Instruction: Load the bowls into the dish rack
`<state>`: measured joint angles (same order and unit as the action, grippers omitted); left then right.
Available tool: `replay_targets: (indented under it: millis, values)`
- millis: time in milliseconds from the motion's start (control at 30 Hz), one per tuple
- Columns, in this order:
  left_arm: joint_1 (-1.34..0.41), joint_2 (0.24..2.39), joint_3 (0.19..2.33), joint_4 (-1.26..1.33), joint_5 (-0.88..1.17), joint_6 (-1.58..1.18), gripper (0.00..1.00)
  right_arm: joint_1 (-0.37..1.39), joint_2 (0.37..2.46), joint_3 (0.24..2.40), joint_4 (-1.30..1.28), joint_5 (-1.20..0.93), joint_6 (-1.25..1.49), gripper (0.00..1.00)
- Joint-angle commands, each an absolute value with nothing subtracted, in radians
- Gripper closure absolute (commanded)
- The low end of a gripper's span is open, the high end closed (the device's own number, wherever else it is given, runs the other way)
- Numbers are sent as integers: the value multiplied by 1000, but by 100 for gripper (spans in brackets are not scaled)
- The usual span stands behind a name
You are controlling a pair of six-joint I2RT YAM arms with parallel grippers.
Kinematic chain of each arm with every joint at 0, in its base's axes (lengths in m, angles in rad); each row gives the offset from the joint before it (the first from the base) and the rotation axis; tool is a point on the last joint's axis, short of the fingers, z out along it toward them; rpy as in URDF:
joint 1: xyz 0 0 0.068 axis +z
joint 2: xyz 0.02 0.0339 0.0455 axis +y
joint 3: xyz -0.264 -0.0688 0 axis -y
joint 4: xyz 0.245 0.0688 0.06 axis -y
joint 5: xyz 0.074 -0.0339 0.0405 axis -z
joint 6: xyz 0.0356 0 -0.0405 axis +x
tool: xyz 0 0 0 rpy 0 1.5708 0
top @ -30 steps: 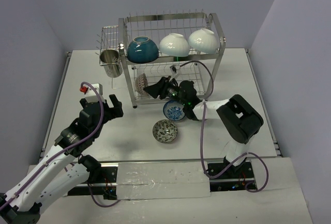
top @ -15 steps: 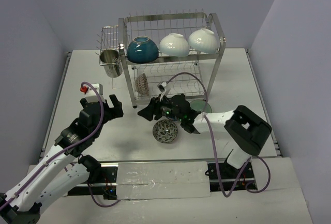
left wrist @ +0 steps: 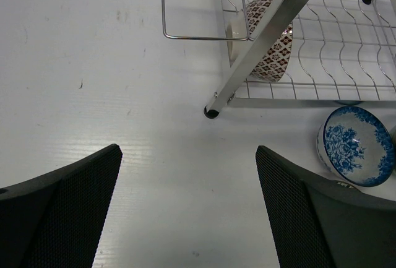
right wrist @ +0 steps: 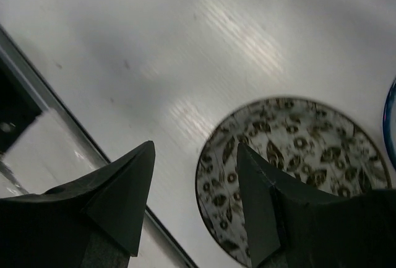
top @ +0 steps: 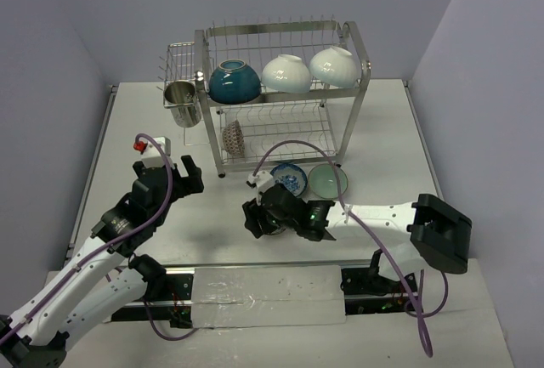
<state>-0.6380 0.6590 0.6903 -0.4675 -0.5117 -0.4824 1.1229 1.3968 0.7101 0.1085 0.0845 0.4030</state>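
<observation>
Next, my right gripper first lowers to reach the dark leaf-patterned bowl's rim (top: pixel 266 233) (right wrist: pixel 199 192) on the side by the table's near edge.
The dish rack (top: pixel 347 87) holds a teal bowl (top: pixel 235 81) and two white bowls (top: pixel 286 73) (top: pixel 334 66) on its top tier. A red patterned bowl (top: pixel 233 137) (left wrist: pixel 269 39) stands on edge in the lower tier. On the table before the rack lie a blue-white bowl (top: pixel 289 178) (left wrist: pixel 359 146) and a pale green bowl (top: pixel 327 181). My right gripper (top: pixel 259 217) (right wrist: pixel 195 147) is open and straddles the rim of a dark leaf-patterned bowl (right wrist: pixel 291 150), one finger over its inside. My left gripper (top: pixel 174 172) (left wrist: pixel 189 150) is open over bare table, left of the rack.
A steel cup (top: pixel 181 100) sits in the rack's side basket (top: pixel 172 53). A small white part with a red cap (top: pixel 149 145) sits on my left wrist. The rack's front leg (left wrist: pixel 212 112) is just ahead of my left fingers. The table's near edge (right wrist: pixel 74 132) runs beside my right gripper.
My right arm has swung back from the rack's lower tier and come down over the dark patterned bowl, uncovering the blue-white and green bowls. The left arm has not moved.
</observation>
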Motion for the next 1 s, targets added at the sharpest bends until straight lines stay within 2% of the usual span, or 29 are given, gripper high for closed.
replay_targets:
  millis: [0, 333, 600, 733, 833, 900, 967]
  values:
    - [-634, 658, 690, -428, -505, -465, 4, 1173, 1374, 788, -155, 242, 383, 37]
    - [-632, 657, 693, -434, -517, -472, 2, 1232, 1477, 884, -267, 268, 391, 39]
    - [-632, 650, 698, -449, -543, -488, 1, 1235, 1569, 923, -245, 258, 373, 48]
    - [-632, 640, 699, -454, -557, -494, 1, 1238, 1572, 936, -256, 268, 362, 60]
    - [-632, 637, 698, -453, -557, -492, 1, 1236, 1562, 945, -273, 290, 354, 78]
    - [-632, 638, 698, -451, -555, -492, 1, 1236, 1559, 954, -282, 302, 345, 83]
    - [-632, 643, 699, -453, -552, -491, 1, 1236, 1557, 956, -285, 302, 342, 96]
